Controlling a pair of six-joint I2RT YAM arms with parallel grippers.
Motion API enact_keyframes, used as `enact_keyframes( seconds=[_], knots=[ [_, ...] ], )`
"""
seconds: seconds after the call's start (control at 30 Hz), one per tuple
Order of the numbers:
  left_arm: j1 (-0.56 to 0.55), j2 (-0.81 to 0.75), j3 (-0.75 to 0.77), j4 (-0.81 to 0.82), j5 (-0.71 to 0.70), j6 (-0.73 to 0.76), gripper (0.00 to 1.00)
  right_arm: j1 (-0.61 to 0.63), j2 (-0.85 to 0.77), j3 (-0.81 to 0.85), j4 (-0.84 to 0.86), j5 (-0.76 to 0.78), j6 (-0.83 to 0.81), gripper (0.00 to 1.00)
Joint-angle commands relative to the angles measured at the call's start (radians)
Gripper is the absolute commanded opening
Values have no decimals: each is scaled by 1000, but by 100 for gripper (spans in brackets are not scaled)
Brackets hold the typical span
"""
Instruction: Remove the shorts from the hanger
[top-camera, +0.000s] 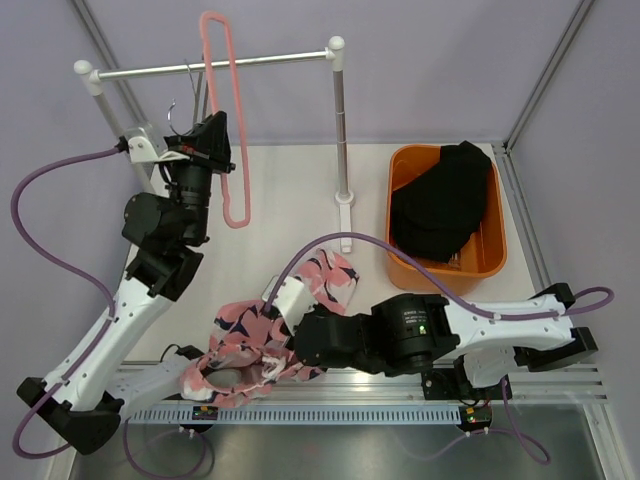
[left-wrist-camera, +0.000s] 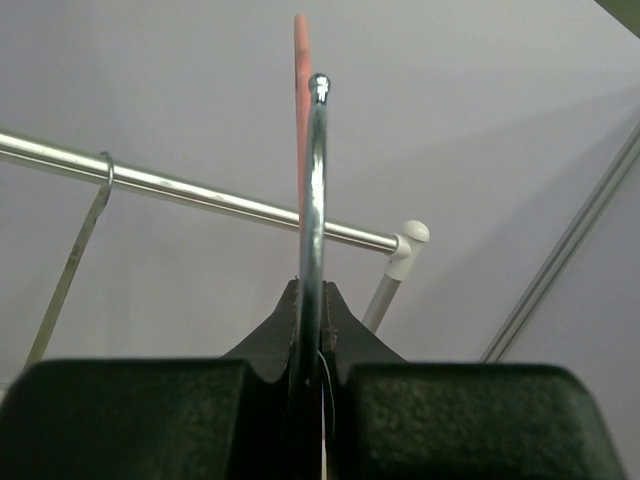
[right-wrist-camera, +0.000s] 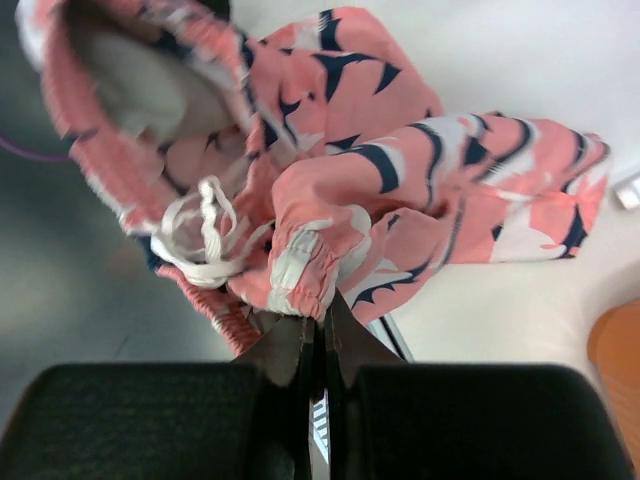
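Next, my right gripper will lift the shorts (top-camera: 270, 330) outward, to its right in the top view, over the orange bin with clothes (top-camera: 445, 215), then lower and release them.
The pink, white and navy patterned shorts (top-camera: 270, 330) lie bunched at the table's near edge, off the hanger. My right gripper (top-camera: 282, 345) is shut on their waistband; in the right wrist view (right-wrist-camera: 317, 312) the fabric (right-wrist-camera: 400, 190) and its white drawstring (right-wrist-camera: 200, 235) spread out above the jaws. My left gripper (top-camera: 205, 140) is shut on the metal hook (left-wrist-camera: 314, 200) of the pink hanger (top-camera: 225, 110) and holds it up by the rail (top-camera: 215, 65). The hanger is bare.
A white garment rack post (top-camera: 341, 140) stands mid-table. An orange bin (top-camera: 490, 255) holding black clothes (top-camera: 440, 200) sits at the right. Another wire hook (left-wrist-camera: 95, 200) hangs on the rail. Purple cables loop round both arms.
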Motion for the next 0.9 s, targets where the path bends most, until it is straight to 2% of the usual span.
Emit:
enact_keyframes(
  seconds=[0.0, 0.1, 0.2, 0.23, 0.33, 0.37, 0.47, 0.53, 0.6, 0.63, 0.67, 0.73, 0.77, 0.87],
  knots=[
    [4, 4, 143, -130, 84, -11, 0, -11, -80, 41, -24, 232, 47, 5],
    [4, -2, 223, -275, 121, -15, 0, -57, -106, 112, -90, 362, 108, 0],
    [4, -47, 208, -382, 135, -32, 0, -176, -140, 146, -105, 453, 130, 0],
    [4, -69, 202, -436, 138, -35, 0, -278, -170, 143, -84, 452, 92, 0],
    [3, -94, 182, -528, 181, -57, 0, -472, -221, 127, 63, 392, -18, 0],
    [3, -109, 174, -542, 193, -61, 0, -605, -223, 138, 112, 376, -37, 0],
    [3, -136, 134, -585, 226, -64, 0, -780, -186, 256, 183, 380, -124, 0],
    [3, -144, 108, -614, 223, -55, 0, -827, -163, 369, 244, 418, -214, 0],
    [3, -150, 96, -645, 223, -51, 0, -844, -152, 463, 407, 496, -310, 0],
    [3, -153, 82, -651, 230, -54, 0, -844, -148, 488, 471, 515, -419, 0],
    [3, -156, 73, -654, 238, -57, 0, -844, -146, 503, 627, 523, -472, 0],
    [1, -172, 53, -663, 267, -69, 0, -845, -155, 508, 807, 532, -642, 0],
    [1, -179, 34, -665, 273, -72, 0, -845, -152, 505, 982, 533, -701, 0],
    [0, -196, 7, -674, 279, -81, 0, -853, -94, 534, 1201, 521, -877, 0]
  ],
)
